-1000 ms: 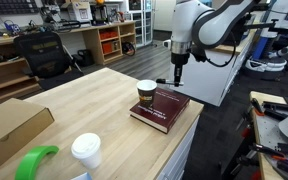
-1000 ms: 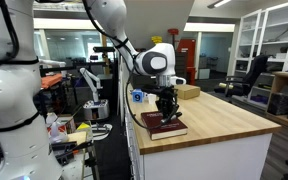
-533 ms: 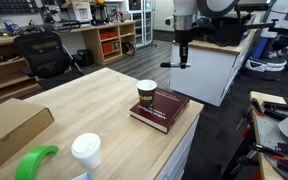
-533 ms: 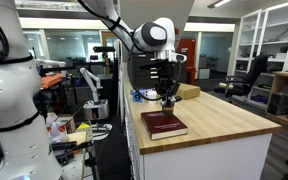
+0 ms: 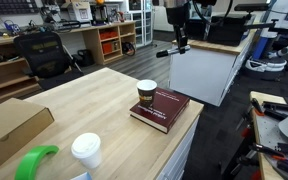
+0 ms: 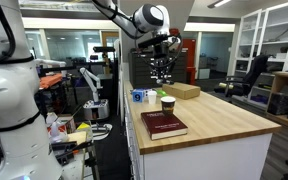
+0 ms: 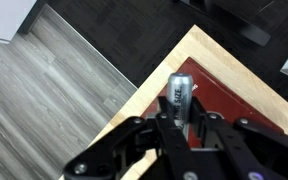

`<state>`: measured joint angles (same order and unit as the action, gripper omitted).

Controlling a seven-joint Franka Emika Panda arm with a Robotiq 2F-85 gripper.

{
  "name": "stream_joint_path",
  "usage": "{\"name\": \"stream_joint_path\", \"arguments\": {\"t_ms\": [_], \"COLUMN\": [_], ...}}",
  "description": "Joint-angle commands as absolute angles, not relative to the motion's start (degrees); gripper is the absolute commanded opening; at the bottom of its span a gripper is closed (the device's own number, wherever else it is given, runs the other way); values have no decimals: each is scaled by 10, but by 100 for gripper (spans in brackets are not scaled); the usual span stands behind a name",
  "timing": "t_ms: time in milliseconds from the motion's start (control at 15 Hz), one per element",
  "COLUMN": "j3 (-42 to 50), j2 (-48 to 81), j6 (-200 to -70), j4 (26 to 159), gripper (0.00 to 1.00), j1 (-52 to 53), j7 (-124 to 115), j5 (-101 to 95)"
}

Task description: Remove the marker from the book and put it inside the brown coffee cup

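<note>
The marker sticks out sideways high above the brown coffee cup's opening (image 5: 146,84), so my gripper should next descend toward it, tilt the marker down and release it there.
My gripper (image 5: 181,44) hangs high above the table, shut on the marker (image 5: 165,53), which sticks out sideways from the fingers. In the wrist view the marker (image 7: 179,90) is clamped between the jaws (image 7: 181,116), with the dark red book (image 7: 236,97) far below. The book (image 5: 162,110) lies at the table's corner, and it also shows in an exterior view (image 6: 164,124). The brown coffee cup (image 5: 146,94) stands upright on top of the book, and it also shows in an exterior view (image 6: 168,103). In that view the gripper (image 6: 162,70) is well above both.
A white lidded cup (image 5: 85,150), a green object (image 5: 34,161) and a cardboard box (image 5: 9,126) sit at the table's near end. A flat box (image 6: 181,92) and a small blue item (image 6: 137,96) lie behind the cup. The wooden table (image 7: 159,85) ends just past the book.
My gripper has risen from just over the book to high above the table, carrying the marker. The book and the cup have not moved.
</note>
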<state>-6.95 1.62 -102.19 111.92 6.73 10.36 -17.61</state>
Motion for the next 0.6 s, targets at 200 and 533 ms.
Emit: {"name": "stream_joint_path", "arguments": {"t_ms": [200,533], "j3": [-94,-101], "j2": [131,210], "j6": [-870,-820], "j4": [973,901], "gripper": [6,6], "j1": [102,126], "j7": [157,189], "j5": [-227,-259]}}
